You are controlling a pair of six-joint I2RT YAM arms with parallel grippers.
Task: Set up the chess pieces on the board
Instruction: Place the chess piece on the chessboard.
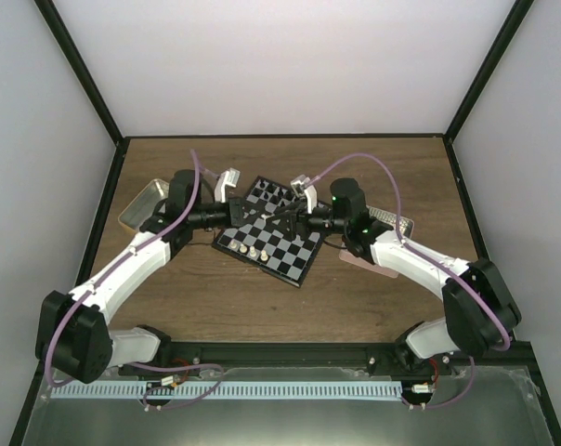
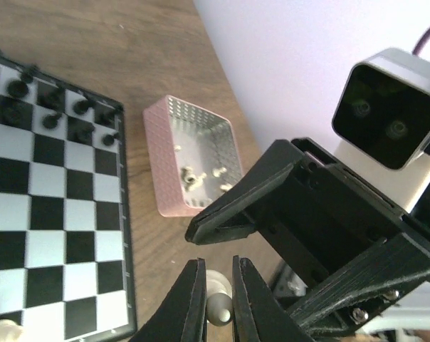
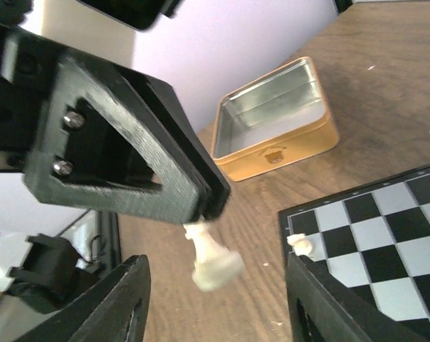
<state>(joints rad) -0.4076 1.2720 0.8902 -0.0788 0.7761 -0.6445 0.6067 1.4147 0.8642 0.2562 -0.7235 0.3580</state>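
The near row of cream-white pieces ends beside the empty light square, so my left gripper should next move back and down to release the piece there.
The board lies mid-table, with black pieces on its far rows and a few cream-white pieces on its near-left edge. My two grippers meet above it. My left gripper is shut on a cream-white piece, gripped by its head. In the right wrist view that piece hangs base-down from the left fingers. My right gripper is open wide, with its jaws on either side of the piece and not touching it. In the top view the left gripper faces the right gripper.
A pink tray holding a few loose pieces sits on the wood beside the board, under the right arm. A yellow-sided metal tin, also in the top view, stands empty at the left. One white piece stands at the board's corner.
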